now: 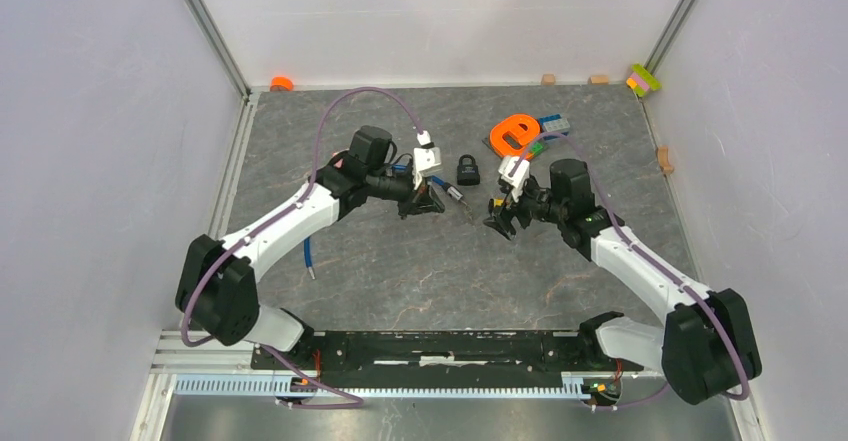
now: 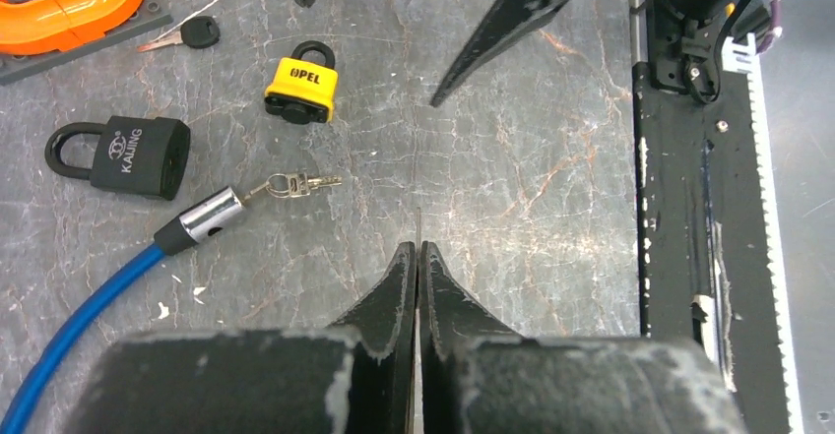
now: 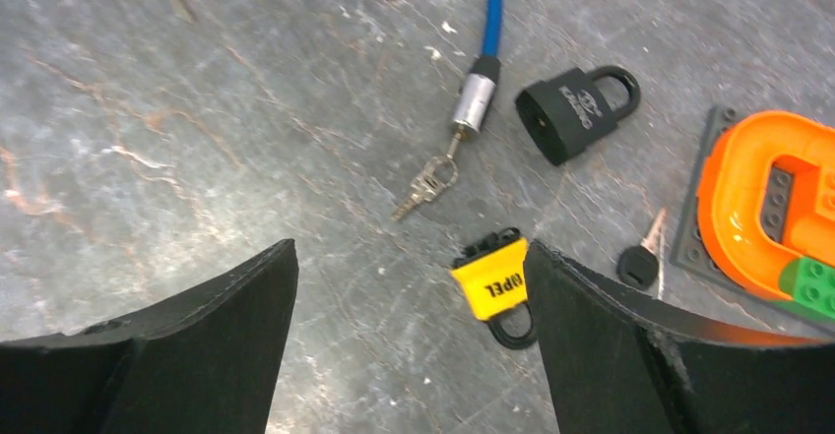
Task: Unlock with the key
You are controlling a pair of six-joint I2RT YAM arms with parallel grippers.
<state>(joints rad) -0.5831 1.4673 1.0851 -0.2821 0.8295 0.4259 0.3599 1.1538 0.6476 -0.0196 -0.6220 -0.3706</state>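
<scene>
The yellow padlock (image 2: 303, 85) lies slanted, so my right gripper shifts and turns to match next, then lowers around the padlock's sides.
My left gripper (image 2: 418, 247) is shut, well above the table. A thin metal blade, seemingly a key (image 2: 418, 222) seen edge-on, pokes out between its tips. A yellow padlock (image 2: 303, 85) lies on the table ahead of it, shackle closed. My right gripper (image 3: 412, 247) stands open over that yellow padlock (image 3: 490, 279), which lies free just inside its right finger (image 3: 591, 336). A black padlock (image 3: 576, 109) lies beyond. A black-headed key (image 3: 638, 265) rests by the orange piece. In the top view both grippers, left (image 1: 432, 201) and right (image 1: 500, 216), face each other at mid-table.
A blue cable lock (image 2: 79, 316) with small keys on a ring (image 2: 295, 185) in its silver end lies with that end just right of my left gripper. An orange toy piece on a grey plate (image 1: 515, 133) sits behind the right arm. Small blocks (image 1: 645, 79) line the back wall.
</scene>
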